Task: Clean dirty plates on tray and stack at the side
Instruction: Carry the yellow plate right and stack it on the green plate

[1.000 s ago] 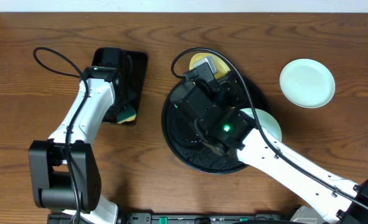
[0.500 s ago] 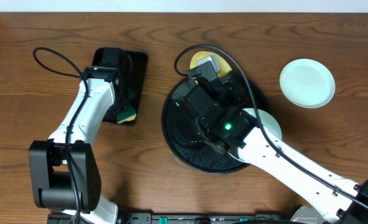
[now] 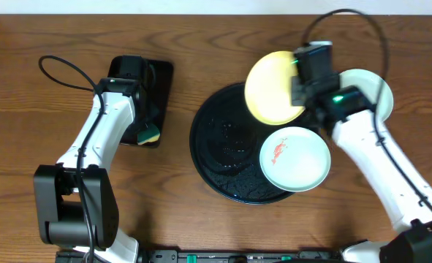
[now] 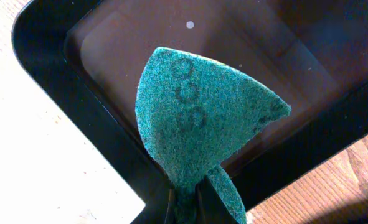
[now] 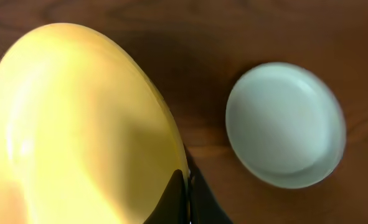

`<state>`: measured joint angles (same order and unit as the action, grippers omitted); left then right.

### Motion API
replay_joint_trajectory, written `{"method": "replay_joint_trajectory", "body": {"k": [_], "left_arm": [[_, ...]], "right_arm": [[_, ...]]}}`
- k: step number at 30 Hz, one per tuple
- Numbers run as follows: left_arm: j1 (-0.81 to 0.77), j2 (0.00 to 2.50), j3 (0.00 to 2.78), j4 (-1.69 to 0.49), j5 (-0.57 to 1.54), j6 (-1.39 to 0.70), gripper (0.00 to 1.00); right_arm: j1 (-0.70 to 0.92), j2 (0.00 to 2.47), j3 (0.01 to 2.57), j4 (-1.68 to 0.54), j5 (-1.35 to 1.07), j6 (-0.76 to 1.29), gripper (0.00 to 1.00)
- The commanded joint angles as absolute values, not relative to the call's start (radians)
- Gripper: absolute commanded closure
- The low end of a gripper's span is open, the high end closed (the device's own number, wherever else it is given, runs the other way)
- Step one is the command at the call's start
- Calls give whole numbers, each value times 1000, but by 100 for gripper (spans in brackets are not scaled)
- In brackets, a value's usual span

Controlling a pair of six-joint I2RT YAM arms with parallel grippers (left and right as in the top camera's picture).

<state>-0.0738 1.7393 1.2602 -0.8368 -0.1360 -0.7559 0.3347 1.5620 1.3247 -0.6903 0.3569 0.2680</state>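
The clean mint-white plate [image 3: 369, 98] is below, to the gripper's right in the overhead view, so I should next move my right gripper across and down and let go of the yellow plate [image 3: 273, 89] onto it.
A pale yellow plate [image 3: 273, 89] hangs tilted over the far right rim of the round black tray [image 3: 219, 146]. My right gripper [image 3: 297, 91] is shut on its right edge. In the right wrist view the yellow plate [image 5: 78, 124] fills the left side, with the right gripper [image 5: 185, 186] pinching its rim. A mint-white plate [image 3: 294, 158] with a red smear lies on the tray's right side. A clean mint-white plate [image 3: 369, 98] [image 5: 285, 124] rests on the table at far right, partly under my right arm. My left gripper [image 3: 146, 128] [image 4: 187, 208] is shut on a green sponge [image 4: 202, 118] [image 3: 149, 135].
A rectangular black tray [image 3: 157, 80] lies at the left, and my left arm holds the sponge over it; its rim [image 4: 40, 68] shows in the left wrist view. A black cable [image 3: 58, 69] loops beside the left arm. The table's far edge runs along the top.
My right arm has swung from over the tray's middle to its far right, carrying the yellow plate up and right. The smeared mint plate is now uncovered. The left arm has not moved.
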Motion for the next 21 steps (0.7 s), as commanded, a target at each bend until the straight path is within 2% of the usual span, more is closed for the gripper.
{"method": "replay_joint_trajectory", "body": {"k": [1, 13, 21], "left_arm": [[-73, 1745, 1258, -839, -141, -762, 92], [-73, 1745, 1258, -838, -141, -762, 92], [-75, 1745, 1258, -831, -141, -762, 92]], "right_arm": [[164, 1543, 1326, -701, 97, 356, 99], [-237, 1558, 1228, -622, 104, 554, 99], [-325, 1574, 1075, -429, 104, 597, 99]]}}
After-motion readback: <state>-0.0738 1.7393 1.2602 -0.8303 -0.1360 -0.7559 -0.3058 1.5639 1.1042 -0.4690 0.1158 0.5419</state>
